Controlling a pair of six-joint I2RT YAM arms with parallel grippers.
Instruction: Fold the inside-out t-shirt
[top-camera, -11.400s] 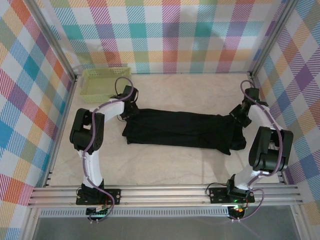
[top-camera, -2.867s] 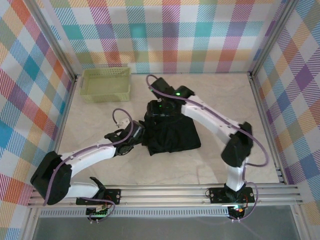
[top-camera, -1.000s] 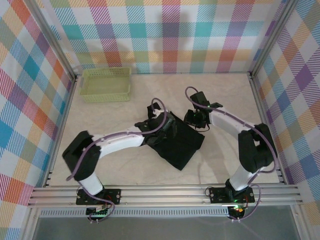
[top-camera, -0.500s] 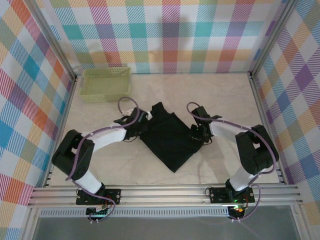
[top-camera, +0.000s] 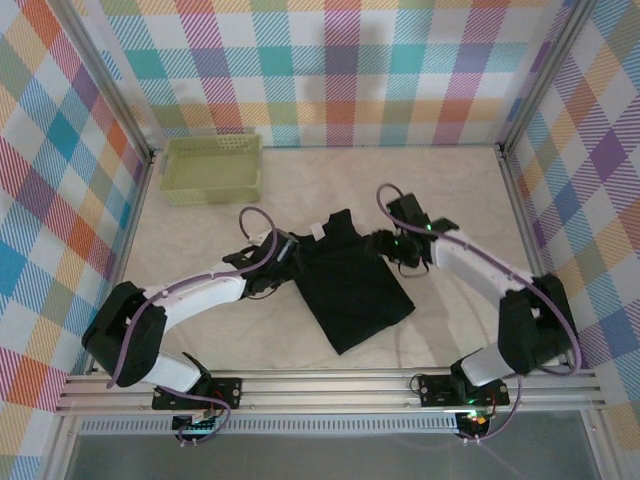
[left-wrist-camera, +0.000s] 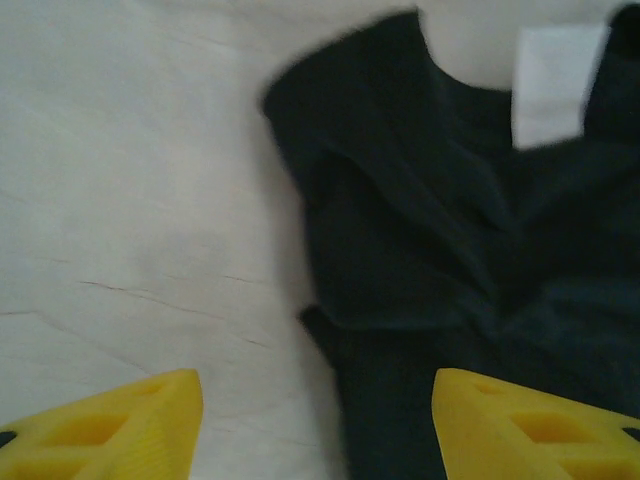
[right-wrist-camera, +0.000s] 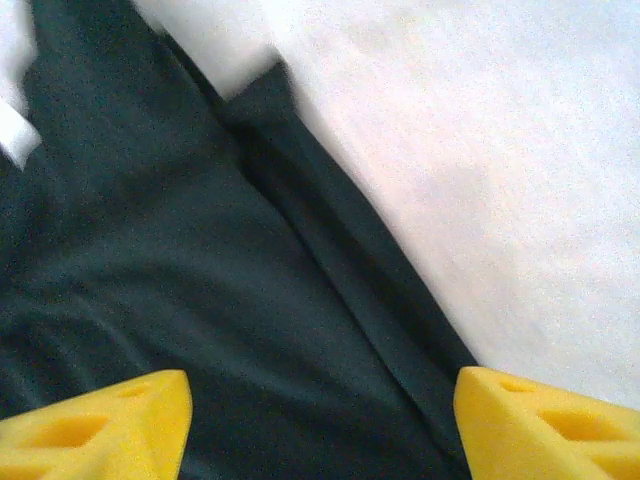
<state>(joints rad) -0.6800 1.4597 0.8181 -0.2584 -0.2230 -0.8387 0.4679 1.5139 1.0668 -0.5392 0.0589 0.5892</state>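
Note:
Next, my left gripper moves down over the small jutting corner (left-wrist-camera: 320, 326) and closes on it, because the shirt's side edge already runs between the open fingers.
The inside-out t-shirt (top-camera: 352, 285) lies folded into a compact black bundle at mid-table, its small white tag (top-camera: 318, 231) at the far end. My left gripper (top-camera: 290, 258) sits low at the bundle's left edge, open. In the left wrist view its gripper (left-wrist-camera: 320, 440) straddles the shirt (left-wrist-camera: 430, 250) edge and bare table, and the tag (left-wrist-camera: 555, 85) shows at top right. My right gripper (top-camera: 385, 246) is at the bundle's far right corner, open. In the right wrist view its gripper (right-wrist-camera: 325, 430) spans the shirt (right-wrist-camera: 200, 260) without pinching it.
A pale yellow-green lattice basket (top-camera: 212, 168) stands at the back left corner. Plaid walls and metal frame posts enclose the table (top-camera: 450, 190) on three sides. Bare tabletop lies behind and to the right of the shirt.
Both grippers have opened wider and let go of the cloth. The right gripper has shifted left toward mid-table. The bundle has settled with its tag end pointing to the rear.

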